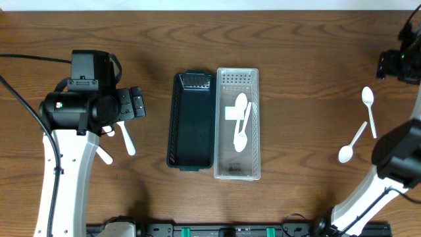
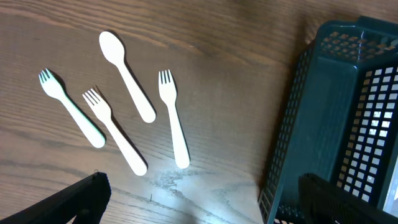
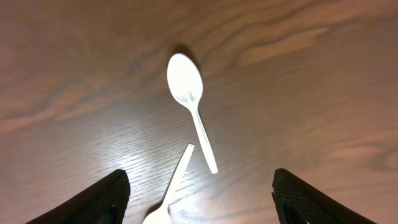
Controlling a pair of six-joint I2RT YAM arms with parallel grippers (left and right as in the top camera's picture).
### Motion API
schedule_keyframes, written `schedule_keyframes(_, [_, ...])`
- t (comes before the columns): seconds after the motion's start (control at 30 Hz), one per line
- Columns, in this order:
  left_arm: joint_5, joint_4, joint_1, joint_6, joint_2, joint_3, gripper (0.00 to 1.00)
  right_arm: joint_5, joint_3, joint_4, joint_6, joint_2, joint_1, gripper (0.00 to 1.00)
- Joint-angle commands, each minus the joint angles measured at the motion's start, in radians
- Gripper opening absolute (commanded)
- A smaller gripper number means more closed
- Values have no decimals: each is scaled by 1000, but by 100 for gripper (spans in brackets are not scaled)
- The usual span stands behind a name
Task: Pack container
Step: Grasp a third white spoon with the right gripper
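I should next bring my right gripper down onto the far white spoon's handle, just by the spoon's bowl, because that handle points toward the gap between my open fingers.
A light grey plastic container (image 1: pixel 237 168) holds two white spoons (image 1: pixel 241 122), next to an empty dark mesh basket (image 1: pixel 191 125), which also shows in the left wrist view (image 2: pixel 329 118). In the left wrist view a white spoon (image 2: pixel 127 74) and three white forks (image 2: pixel 115 130) lie on the wood left of the basket. My left gripper (image 2: pixel 205 202) is open and empty above them; it also shows overhead (image 1: pixel 137 103). Two more white spoons (image 1: pixel 370 112) (image 1: pixel 352 143) lie at the right. My right gripper (image 3: pixel 200 193) is open and empty over these spoons (image 3: pixel 189 93).
The wooden table (image 1: pixel 302 66) carries everything. The left arm's white link (image 1: pixel 66 164) covers part of the left cutlery overhead. The right arm (image 1: pixel 395 158) rises along the right edge. A black rail (image 1: pixel 230 230) runs along the front edge.
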Motion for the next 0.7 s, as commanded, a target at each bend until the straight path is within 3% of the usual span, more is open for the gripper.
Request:
schedule_keyframes(0.0, [-5, -6, 5, -2, 2, 14, 98, -26, -10, 8, -74, 81, -6, 76])
schedule_keyframes(0.37, [-5, -6, 5, -2, 2, 14, 98, -24, -11, 35, -111, 249, -17, 75])
schedule_keyframes(0.67, [-5, -5, 5, -2, 2, 14, 98, -34, -19, 42, -111, 306, -71, 68])
